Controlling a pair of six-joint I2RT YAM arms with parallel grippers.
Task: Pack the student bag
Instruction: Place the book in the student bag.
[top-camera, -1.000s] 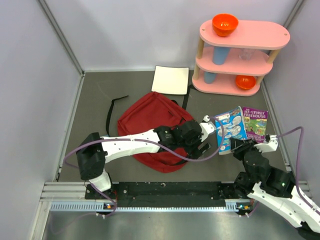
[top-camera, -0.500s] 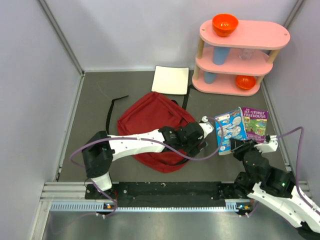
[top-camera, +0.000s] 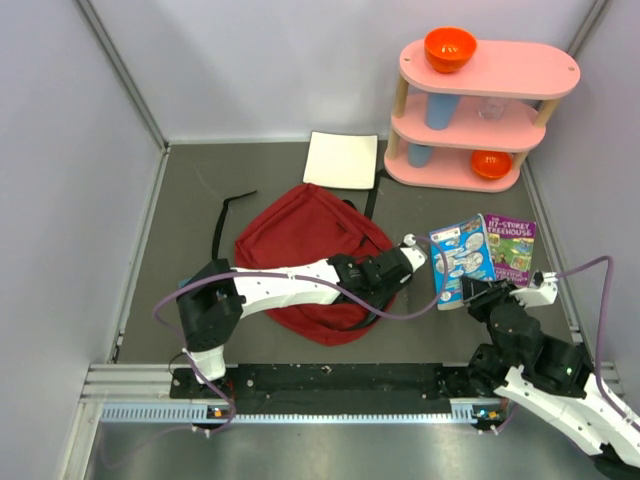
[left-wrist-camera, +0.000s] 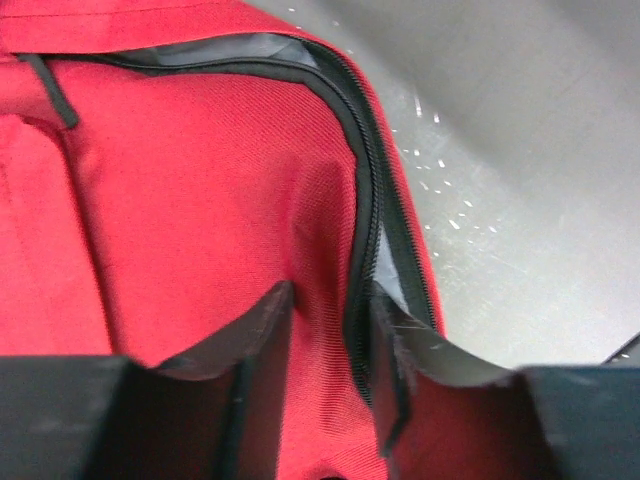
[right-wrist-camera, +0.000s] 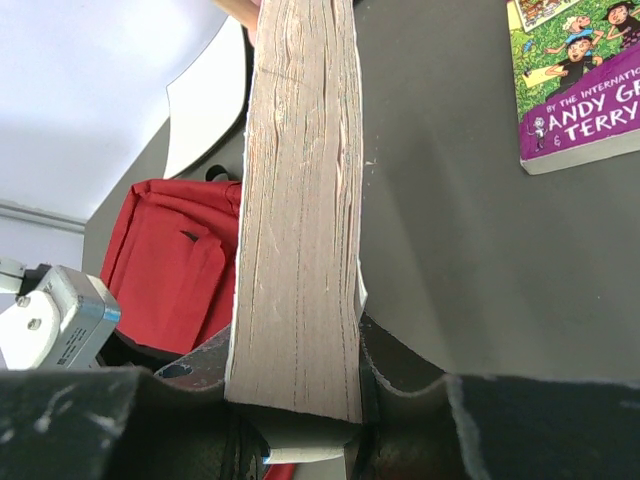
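Observation:
The book (top-camera: 460, 255) will be set free next. My right gripper will swing left in the top view and down into the bag's opening (top-camera: 374, 315) to do it.
The student bag (top-camera: 300, 250) lies flat on the grey table, dark red with black straps. My left gripper (top-camera: 392, 285) is at the bag's right edge. In the left wrist view its fingers (left-wrist-camera: 255, 335) pinch a ridge of red fabric beside the black zipper (left-wrist-camera: 365, 230), so the left gripper (left-wrist-camera: 330, 335) is shut on the bag (left-wrist-camera: 200, 180). My right gripper (top-camera: 470, 293) holds a blue-covered book (top-camera: 460, 255) tilted at the right. The right wrist view shows the book's page edges (right-wrist-camera: 300, 200) clamped in the right gripper (right-wrist-camera: 298, 350), with the bag (right-wrist-camera: 170, 250) behind.
A purple paperback (top-camera: 512, 248) lies flat next to the held book. A white notebook (top-camera: 340, 160) lies behind the bag. A pink three-tier shelf (top-camera: 482, 70) with orange bowls and blue cups stands at the back right. Grey walls enclose the table.
My left gripper has slid a little left onto the bag's right edge and closed from wide open onto the fabric. The right arm and its book have stayed put.

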